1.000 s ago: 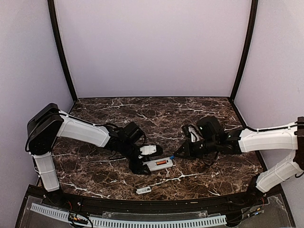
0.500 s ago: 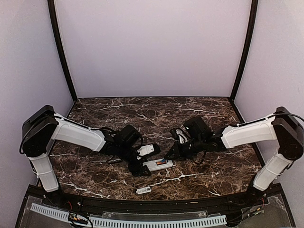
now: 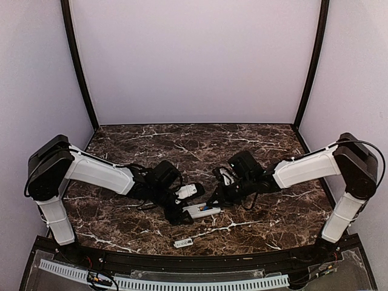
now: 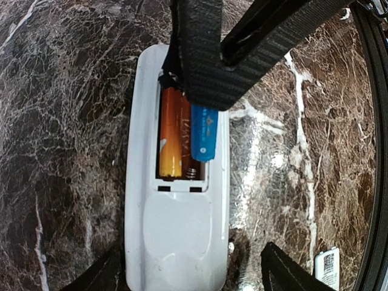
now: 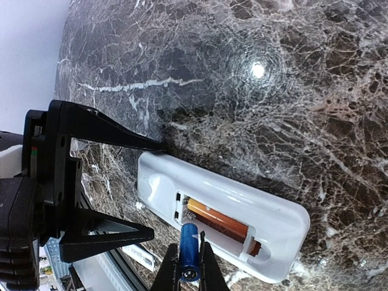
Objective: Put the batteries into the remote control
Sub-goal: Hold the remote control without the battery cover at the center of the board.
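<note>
The orange-red battery fills the other slot, so my right gripper will next go down onto the bay's empty slot [image 3: 202,210] [image 5: 216,227], bring the blue battery's tip to the spring and let go.
The white remote control [image 3: 202,210] lies face down on the marble table with its battery bay open. The orange-red battery [image 4: 172,134] lies in the bay's back slot. My right gripper [image 5: 190,253] is shut on the blue battery [image 5: 190,239] and holds it tilted over the bay's empty slot; the battery also shows in the left wrist view [image 4: 204,133]. My left gripper [image 4: 194,276] is open and straddles the remote's closed end [image 5: 159,182], one finger [image 5: 109,128] touching its corner. In the top view my left gripper [image 3: 180,212] and right gripper [image 3: 213,200] meet at the remote.
A small loose white piece with a printed label [image 3: 183,242] lies near the table's front edge, in front of the remote; it also shows in the left wrist view [image 4: 327,268]. Purple walls enclose the marble table [image 3: 200,145] at the back and sides.
My right arm has moved left, bringing the blue battery over the remote's open bay. My left gripper has stayed at the remote's end.
</note>
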You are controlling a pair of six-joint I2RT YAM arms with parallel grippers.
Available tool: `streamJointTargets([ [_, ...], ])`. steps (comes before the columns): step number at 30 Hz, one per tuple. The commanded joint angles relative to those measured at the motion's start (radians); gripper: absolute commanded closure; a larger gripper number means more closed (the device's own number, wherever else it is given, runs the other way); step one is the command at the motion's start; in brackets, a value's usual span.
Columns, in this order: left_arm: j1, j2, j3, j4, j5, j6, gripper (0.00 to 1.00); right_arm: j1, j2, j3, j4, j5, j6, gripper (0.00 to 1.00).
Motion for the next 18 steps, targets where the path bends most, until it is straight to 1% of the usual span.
streamJointTargets([
  [1,-0.013,0.032,-0.029,-0.091,-0.002,-0.016,0.25,-0.005,0.025,0.027,0.000,-0.007,0.004,1.00],
  [4,-0.014,0.033,-0.030,-0.089,-0.004,-0.016,0.25,-0.004,0.020,0.039,-0.003,-0.005,0.004,1.00],
  [10,-0.016,0.035,-0.023,-0.098,-0.004,-0.016,0.26,-0.004,-0.006,0.026,-0.079,0.039,-0.004,1.00],
  [18,-0.015,0.038,-0.015,-0.108,-0.010,-0.013,0.28,0.011,0.022,0.015,-0.067,0.051,0.018,1.00],
])
